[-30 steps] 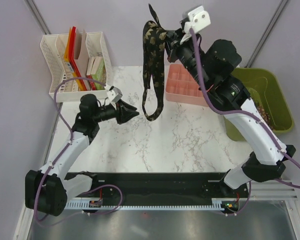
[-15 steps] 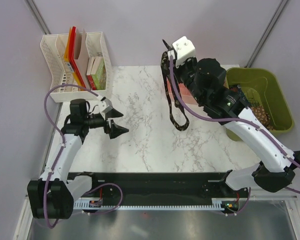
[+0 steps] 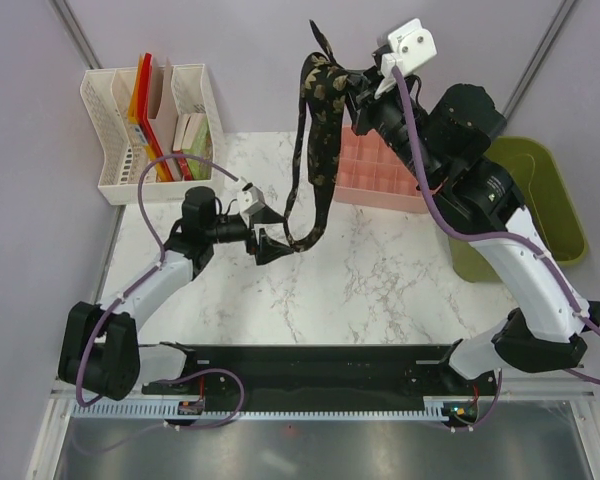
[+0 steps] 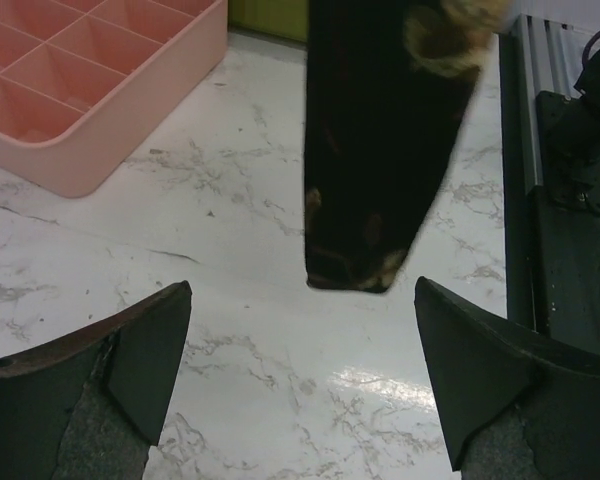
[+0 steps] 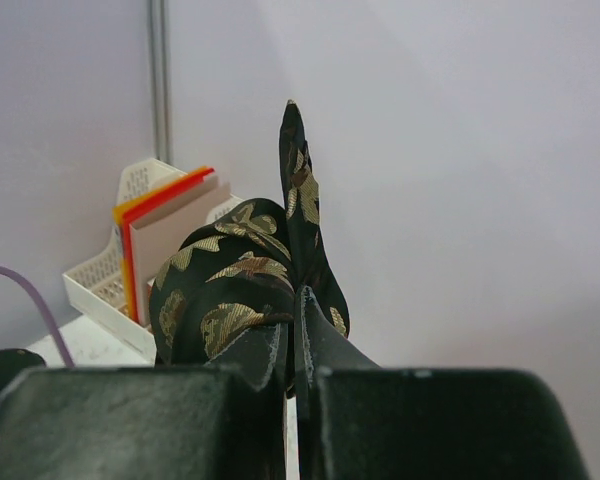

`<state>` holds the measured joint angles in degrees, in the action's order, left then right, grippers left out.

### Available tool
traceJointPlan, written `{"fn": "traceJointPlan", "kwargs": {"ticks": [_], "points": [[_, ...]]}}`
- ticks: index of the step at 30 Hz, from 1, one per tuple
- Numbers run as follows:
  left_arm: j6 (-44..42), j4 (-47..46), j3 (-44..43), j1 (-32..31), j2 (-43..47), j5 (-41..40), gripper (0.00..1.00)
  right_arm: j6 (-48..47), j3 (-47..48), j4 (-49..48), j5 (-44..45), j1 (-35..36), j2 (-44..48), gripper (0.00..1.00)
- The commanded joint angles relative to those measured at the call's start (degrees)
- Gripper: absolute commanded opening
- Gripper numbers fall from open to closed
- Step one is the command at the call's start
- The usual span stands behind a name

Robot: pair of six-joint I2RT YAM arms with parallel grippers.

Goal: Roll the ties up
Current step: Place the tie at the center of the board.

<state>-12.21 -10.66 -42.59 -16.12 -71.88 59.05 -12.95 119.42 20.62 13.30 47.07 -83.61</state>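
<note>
Next, my open left gripper first slides toward the right in the top view to grab the tie's lower loop, since the loop hangs ahead of its fingers.
A black tie (image 3: 316, 140) with gold leaf patterns hangs in the air from my right gripper (image 3: 352, 88), which is raised high at the back and shut on its top. Up close, the folded fabric of the tie (image 5: 242, 290) bulges out past the right gripper (image 5: 295, 335). The tie's lower loop dangles well above the marble table (image 3: 380, 280). My left gripper (image 3: 268, 230) is open, pointing right, right beside that low end. From the left wrist, the tie's tip (image 4: 375, 160) hangs ahead of the left gripper (image 4: 302, 345), not between the fingers.
A pink compartment tray (image 3: 380, 175) sits at the back behind the hanging tie. A white file rack (image 3: 150, 130) with books and folders stands at the back left. A green bin (image 3: 525, 200) sits off the right edge. The black base rail (image 3: 300, 365) runs along the front.
The right gripper swung right and low with the tie, then back up high. The left gripper opened wide, pulled back left, then reached right toward the tie's lower end.
</note>
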Motion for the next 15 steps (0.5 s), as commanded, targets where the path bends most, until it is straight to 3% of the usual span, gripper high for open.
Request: {"fn": "traceJointPlan", "kwargs": {"ticks": [1,4,5,8,9,10,11,12,15], "points": [[9.91,-13.32,-3.02,-2.07,-4.13,-5.35,1.0,6.61,5.38,-0.76,-5.56,0.39,-1.82,0.0],[15.27,-17.02,-3.99,-3.74,-5.55,0.25,0.98,8.02,6.44,-0.76,-6.18,0.57,-2.34,0.0],[16.5,-17.55,-4.17,-4.44,-5.56,1.15,0.8,8.46,6.71,-0.85,-5.75,0.57,-2.6,0.0],[18.53,-18.08,-3.73,-6.29,-4.07,2.82,0.48,7.94,6.53,-0.93,-4.08,0.57,-2.69,0.0],[18.71,-17.82,-3.56,-6.12,-3.45,3.09,0.33,7.51,5.92,-1.02,-3.64,0.57,-2.61,0.0],[17.23,-13.04,-3.9,-5.86,-2.66,3.27,0.27,6.98,5.39,-1.11,-1.72,0.57,-2.35,0.0],[15.39,-10.03,-3.99,-5.42,-0.74,3.35,0.12,5.49,4.69,-1.2,-0.57,0.57,-1.91,0.0],[9.98,-6.61,-4.69,-4.28,0.32,3.44,0.05,4.0,2.42,-1.2,0.92,0.48,-1.47,0.0],[-3.37,12.97,-7.23,0.71,3.92,4.23,0.02,-3.96,-5.72,-1.9,8.22,0.57,0.81,0.0]]}}
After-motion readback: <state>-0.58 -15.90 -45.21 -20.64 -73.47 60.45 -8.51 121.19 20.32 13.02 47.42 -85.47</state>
